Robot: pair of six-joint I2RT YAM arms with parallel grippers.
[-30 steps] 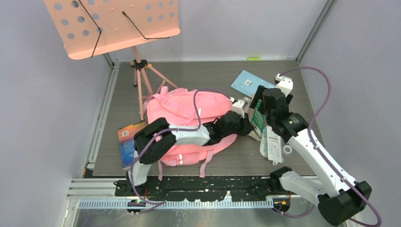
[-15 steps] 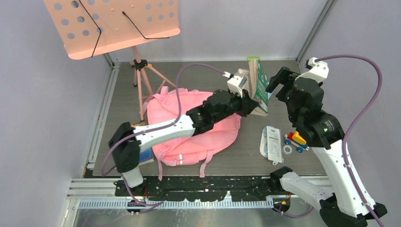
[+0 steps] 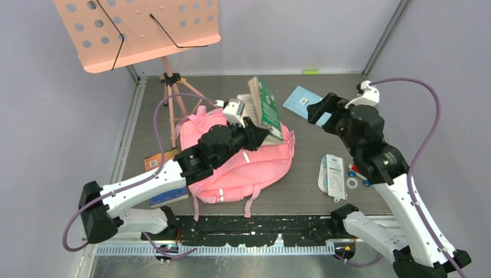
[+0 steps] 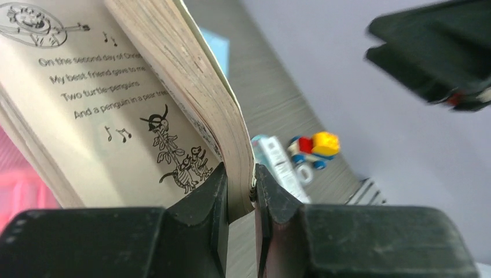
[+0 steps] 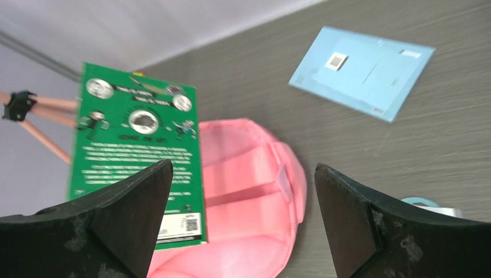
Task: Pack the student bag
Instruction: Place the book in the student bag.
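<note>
I will bring the green-covered book back and down onto the bag's middle [image 3: 242, 165] with my left gripper, because the book still hangs upright near the bag's far edge.
The student bag [image 3: 243, 165] is a pink backpack lying flat in the middle of the table; its top end also fills the lower centre of the right wrist view [image 5: 255, 191]. My left gripper [image 3: 255, 131] [image 4: 238, 174] is shut on a green-covered book [image 3: 265, 111] [image 4: 191, 87], pinching a block of its pages. The book hangs half open and upright above the bag's upper right part, and its green back cover [image 5: 136, 156] faces the right wrist camera. My right gripper [image 3: 320, 110] [image 5: 241, 168] is open and empty, raised to the right of the book and apart from it.
A salmon-pink music stand [image 3: 139, 32] on a tripod [image 3: 173, 98] stands at the back left. A light blue book [image 3: 301, 99] [image 5: 362, 72] lies at the back right. Another book [image 3: 156, 174] lies left of the bag. A white packet [image 3: 332, 174], a toy car [image 3: 356, 169] [image 4: 312, 147] and a ring [image 3: 351, 183] lie on the right.
My left arm has swung the green book leftward, from the table's right side to above the bag. The right gripper has drawn away from the book and opened wider.
</note>
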